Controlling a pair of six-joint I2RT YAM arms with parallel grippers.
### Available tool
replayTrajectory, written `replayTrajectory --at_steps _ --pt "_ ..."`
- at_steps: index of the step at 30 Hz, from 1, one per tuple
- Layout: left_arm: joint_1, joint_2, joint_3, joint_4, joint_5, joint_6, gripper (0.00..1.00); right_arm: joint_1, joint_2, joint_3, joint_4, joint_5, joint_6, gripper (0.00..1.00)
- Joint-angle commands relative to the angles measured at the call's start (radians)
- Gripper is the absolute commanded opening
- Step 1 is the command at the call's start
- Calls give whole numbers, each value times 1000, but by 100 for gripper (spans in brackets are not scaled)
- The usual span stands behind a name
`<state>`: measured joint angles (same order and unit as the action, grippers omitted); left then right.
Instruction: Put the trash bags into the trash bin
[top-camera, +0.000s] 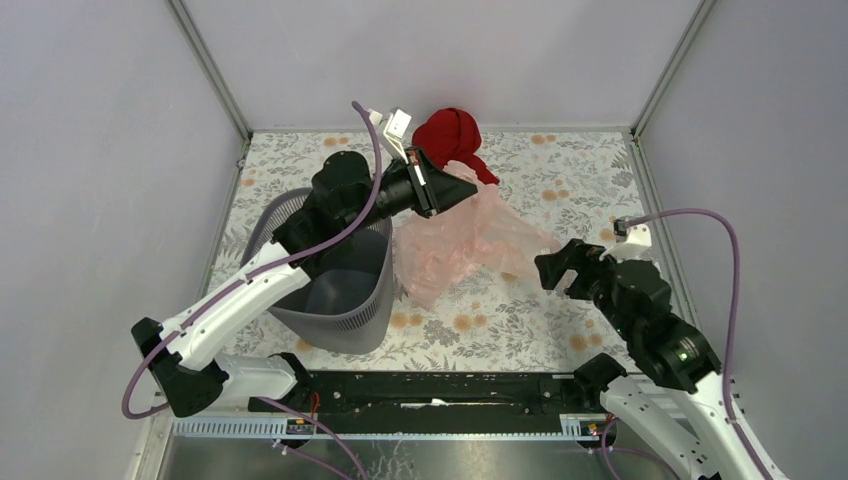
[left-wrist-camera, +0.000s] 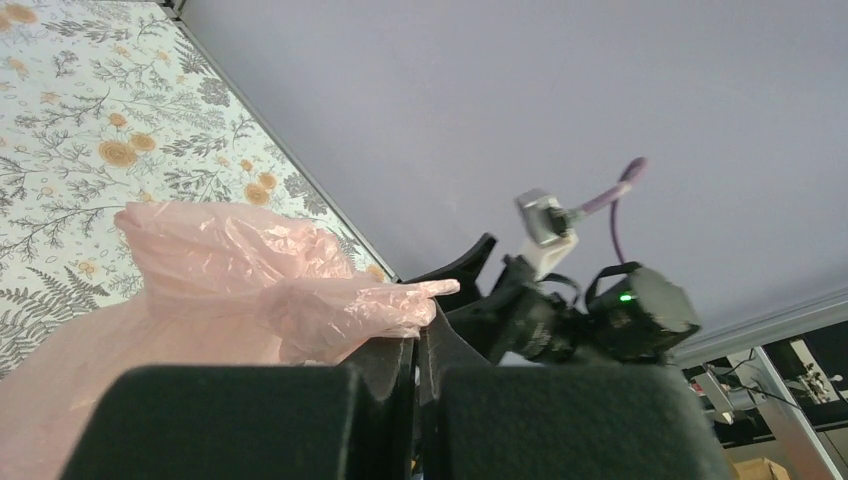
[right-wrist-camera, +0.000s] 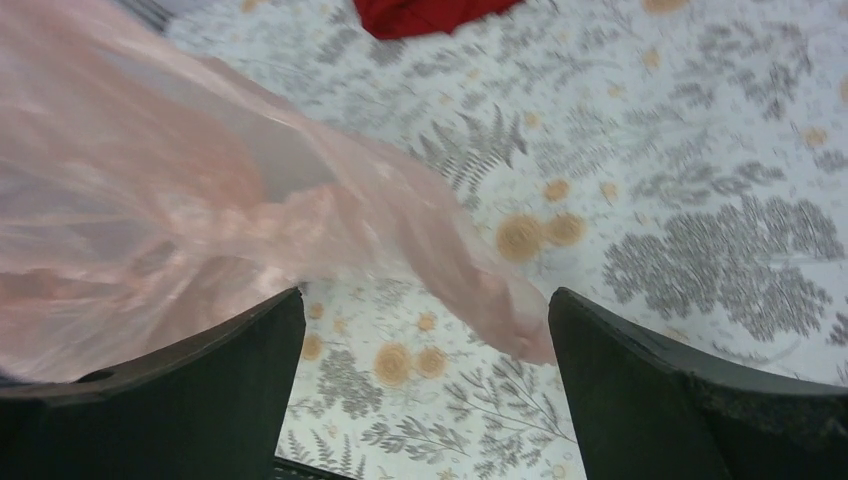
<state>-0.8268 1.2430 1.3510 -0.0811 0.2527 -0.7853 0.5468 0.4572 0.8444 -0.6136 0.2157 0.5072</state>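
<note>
My right gripper eases its open fingers outward next around the bag's loose corner (right-wrist-camera: 520, 332), which hangs just outward of the gripper and already droops between them.
The pale pink translucent trash bag (top-camera: 470, 245) hangs crumpled over the floral table, right of the grey mesh trash bin (top-camera: 340, 290). My left gripper (top-camera: 465, 190) is shut on the bag's top and holds it lifted; in the left wrist view the filmy bag (left-wrist-camera: 270, 290) is pinched at the closed fingertips (left-wrist-camera: 425, 335). My right gripper (top-camera: 555, 268) is open and empty, just right of the bag's lower edge. In the right wrist view the bag (right-wrist-camera: 170, 220) hangs in front of the open gripper (right-wrist-camera: 425, 350).
A dark red cloth bundle (top-camera: 452, 135) lies at the back of the table, behind the left gripper; its edge shows in the right wrist view (right-wrist-camera: 430, 12). Grey walls close in the table on three sides. The bin stands near the left arm.
</note>
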Motion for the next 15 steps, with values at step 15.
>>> replayTrajectory --at_steps 15 --pt "18 -34 61 -35 46 17 0 -2 18 -228 384 190 -122 67"
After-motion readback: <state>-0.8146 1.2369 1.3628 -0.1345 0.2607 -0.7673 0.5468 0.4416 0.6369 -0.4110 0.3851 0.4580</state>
